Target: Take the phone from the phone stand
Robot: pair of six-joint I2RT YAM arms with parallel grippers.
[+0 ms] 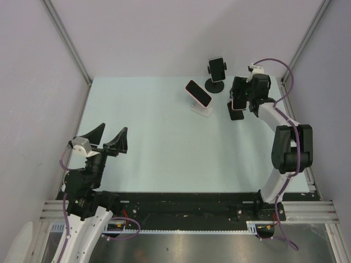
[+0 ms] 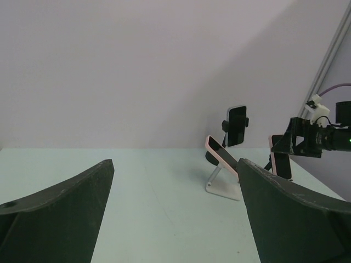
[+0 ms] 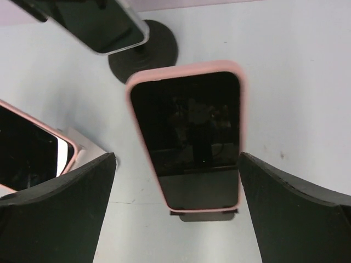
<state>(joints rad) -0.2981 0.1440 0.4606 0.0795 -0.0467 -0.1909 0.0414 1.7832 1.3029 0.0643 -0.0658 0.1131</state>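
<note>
The robot's right gripper should go down over the pink-cased phone (image 1: 239, 102) (image 3: 196, 150) and close its fingers on both long edges, because the phone leans below the gripper between those open fingers.
A pink-cased phone (image 3: 186, 131) leans on a small black stand (image 3: 207, 215) at the back right of the table; it also shows in the top view (image 1: 237, 103) and the left wrist view (image 2: 281, 161). My right gripper (image 3: 175, 211) is open. It hovers over this phone with one finger on each side, and neither finger touches it. It also shows in the top view (image 1: 240, 93). My left gripper (image 1: 107, 140) is open and empty at the near left, far from the phones; in its own view (image 2: 175, 219) it holds nothing.
A second pink-cased phone (image 1: 198, 93) rests on a white stand (image 2: 225, 186) left of the target. A third phone (image 1: 216, 68) is clamped on a stand with a round black base (image 3: 143, 50) behind them. Grey walls and metal frame posts border the table.
</note>
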